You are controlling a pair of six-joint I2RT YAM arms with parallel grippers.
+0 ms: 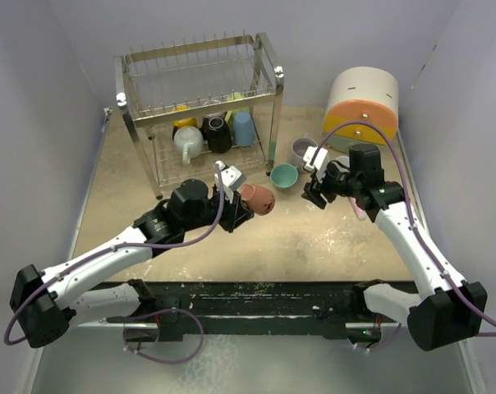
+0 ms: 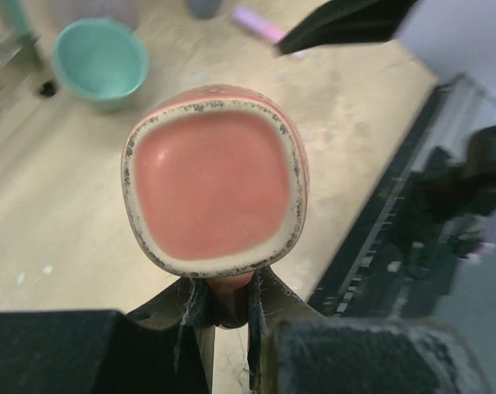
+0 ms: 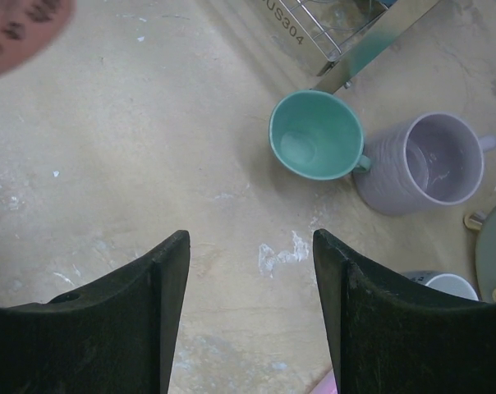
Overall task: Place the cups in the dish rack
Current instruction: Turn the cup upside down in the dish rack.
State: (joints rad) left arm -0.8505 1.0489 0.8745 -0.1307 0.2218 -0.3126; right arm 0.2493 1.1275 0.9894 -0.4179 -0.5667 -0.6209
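I should move my left gripper outward and down and release the pink mug (image 1: pixel 258 199) on the lower level's free corner (image 1: pixel 250 156), because that spot is outward and below.
My left gripper (image 1: pixel 238 210) is shut on the handle of a pink mug (image 1: pixel 258 199) and holds it above the table, in front of the dish rack (image 1: pixel 268 90). In the left wrist view the mug's square cream-rimmed base (image 2: pixel 213 189) faces the camera, above the closed gripper (image 2: pixel 225 308). My right gripper (image 1: pixel 314 194) is open and empty (image 3: pixel 250 246) over bare table. A teal cup (image 1: pixel 284 175) (image 3: pixel 315 135) and a lilac cup (image 1: pixel 301 150) (image 3: pixel 429 160) stand upright beyond it, beside the rack. White (image 1: pixel 188 144), black (image 1: pixel 218 133) and blue (image 1: pixel 243 127) mugs sit in the rack's lower tier.
The round white-orange-yellow drawer unit (image 1: pixel 361 107) stands at the back right. A small pink bar (image 2: pixel 260 25) lies near my right gripper. A pale mug's rim (image 3: pixel 449 286) shows at the right wrist view's edge. The rack's chrome leg (image 3: pixel 371 45) is next to the teal cup.
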